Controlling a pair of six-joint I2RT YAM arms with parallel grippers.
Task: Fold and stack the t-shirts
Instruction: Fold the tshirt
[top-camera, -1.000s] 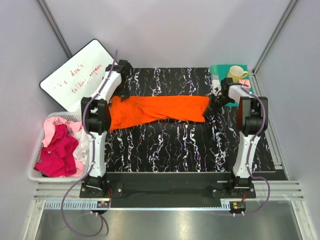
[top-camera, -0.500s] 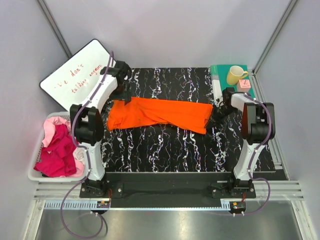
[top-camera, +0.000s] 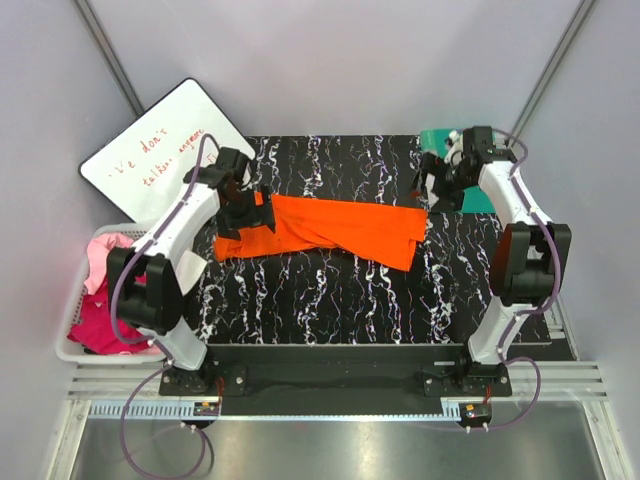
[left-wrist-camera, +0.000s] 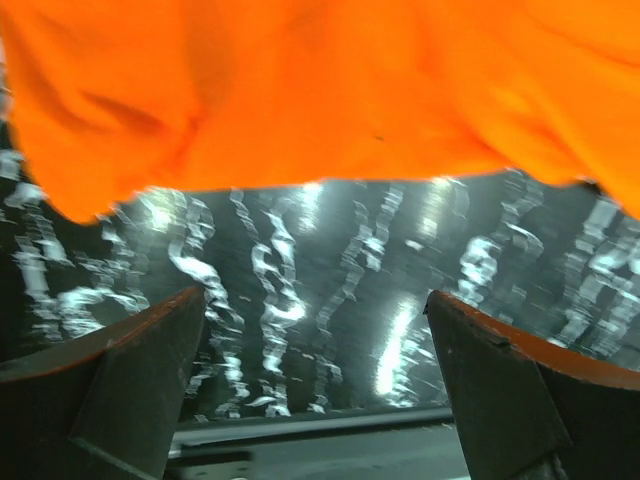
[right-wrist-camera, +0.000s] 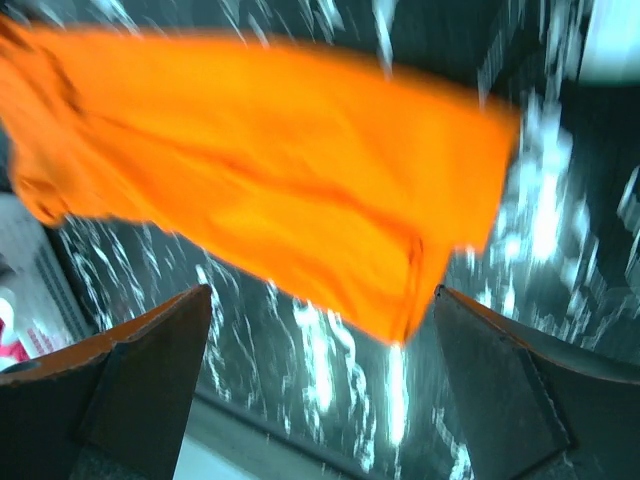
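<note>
The orange t-shirt's far corner lies uncovered with bare mat beside it, so the robot's right gripper needs to go down onto that corner next, toward the left in the top view.
A bright orange t-shirt (top-camera: 330, 228) lies stretched in a long band across the black marbled mat (top-camera: 330, 300). My left gripper (top-camera: 243, 210) hovers at the shirt's left end, open; in the left wrist view the orange t-shirt (left-wrist-camera: 300, 90) fills the top and nothing sits between the fingers (left-wrist-camera: 150, 350) of the left gripper (left-wrist-camera: 315, 293). My right gripper (top-camera: 440, 185) is raised just past the shirt's right end, open and empty. In the right wrist view the orange t-shirt (right-wrist-camera: 280, 180) lies beyond the right gripper (right-wrist-camera: 321, 290). Magenta (top-camera: 110, 310) and pale pink t-shirts (top-camera: 105, 248) sit crumpled in the basket.
A white basket (top-camera: 70, 350) stands at the left edge of the table. A whiteboard (top-camera: 150, 150) with red writing leans at the back left. A teal-green mat (top-camera: 437, 140) lies at the back right, partly hidden behind the right arm.
The right gripper has opened, let go of the shirt's right end and lifted up and toward the back. The left gripper has moved nearer, over the left end.
</note>
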